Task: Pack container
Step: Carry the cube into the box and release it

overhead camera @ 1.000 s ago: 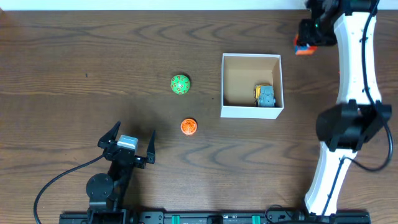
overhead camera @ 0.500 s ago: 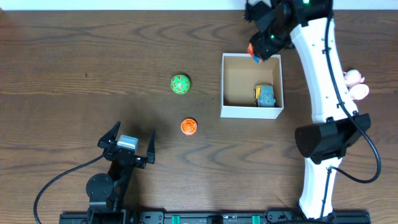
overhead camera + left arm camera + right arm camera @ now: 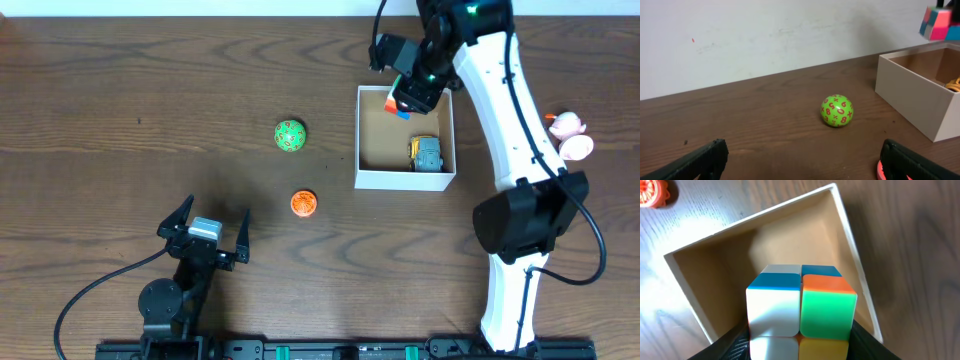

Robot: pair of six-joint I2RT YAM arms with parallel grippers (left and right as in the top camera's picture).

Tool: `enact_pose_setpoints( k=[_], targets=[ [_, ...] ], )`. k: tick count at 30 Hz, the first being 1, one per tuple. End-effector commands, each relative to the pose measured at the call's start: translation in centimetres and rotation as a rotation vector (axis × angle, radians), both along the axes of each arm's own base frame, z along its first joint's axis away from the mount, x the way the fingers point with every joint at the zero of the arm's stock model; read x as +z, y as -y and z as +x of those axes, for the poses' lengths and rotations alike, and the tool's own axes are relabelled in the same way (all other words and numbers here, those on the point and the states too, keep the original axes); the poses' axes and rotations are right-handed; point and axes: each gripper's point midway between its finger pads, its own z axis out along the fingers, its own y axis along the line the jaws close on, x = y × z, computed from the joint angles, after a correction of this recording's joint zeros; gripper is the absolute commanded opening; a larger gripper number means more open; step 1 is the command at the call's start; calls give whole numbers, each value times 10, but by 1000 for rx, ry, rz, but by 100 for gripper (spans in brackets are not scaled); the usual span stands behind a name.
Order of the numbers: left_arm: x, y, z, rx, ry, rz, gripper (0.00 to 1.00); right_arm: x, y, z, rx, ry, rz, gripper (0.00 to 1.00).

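Note:
My right gripper lowers the puzzle cube (image 3: 800,310) into the box's empty far part next, then opens.
The container (image 3: 404,181) is a square box with white walls and a brown inside, at the right of the table; it also shows in the left wrist view (image 3: 910,95) and the right wrist view (image 3: 715,320). A small yellow-grey toy car (image 3: 427,153) lies in it. My right gripper (image 3: 408,95) is shut on a coloured puzzle cube (image 3: 800,310) and holds it above the box's far edge; the cube shows in the left wrist view (image 3: 939,24). My left gripper (image 3: 205,232) is open and empty near the front left.
A green ball with red numbers (image 3: 289,136) and a small orange disc (image 3: 303,203) lie on the wood left of the box. Two pink toys (image 3: 570,137) lie at the far right. The ball shows in the left wrist view (image 3: 837,111).
My right arm has swung left with the cube, from beyond the box's right corner to above its far edge. The left arm has not moved.

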Motion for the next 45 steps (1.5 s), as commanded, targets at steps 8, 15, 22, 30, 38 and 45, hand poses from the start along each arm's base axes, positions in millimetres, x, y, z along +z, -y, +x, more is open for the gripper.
enact_pose_setpoints(
  k=[8, 15, 22, 30, 38, 45],
  targets=[
    [-16, 1, -1, -8, -43, 15, 98, -37, 2, 13, 65, 12, 21, 41],
    [-16, 1, -1, -8, -43, 15, 98, -48, 6, 12, 69, -3, 20, 41],
    [-16, 1, -1, -8, -43, 15, 98, -55, 1, 5, 134, -24, 43, 44],
    [-16, 1, -1, -8, -43, 15, 98, -67, 12, 13, 155, 0, 28, 49],
    [-16, 1, -1, -7, -42, 15, 98, -75, 17, 17, 150, 8, 32, 52],
    [-16, 1, -1, -7, -43, 15, 98, -80, 17, 17, 161, 0, 30, 55]
  ],
)
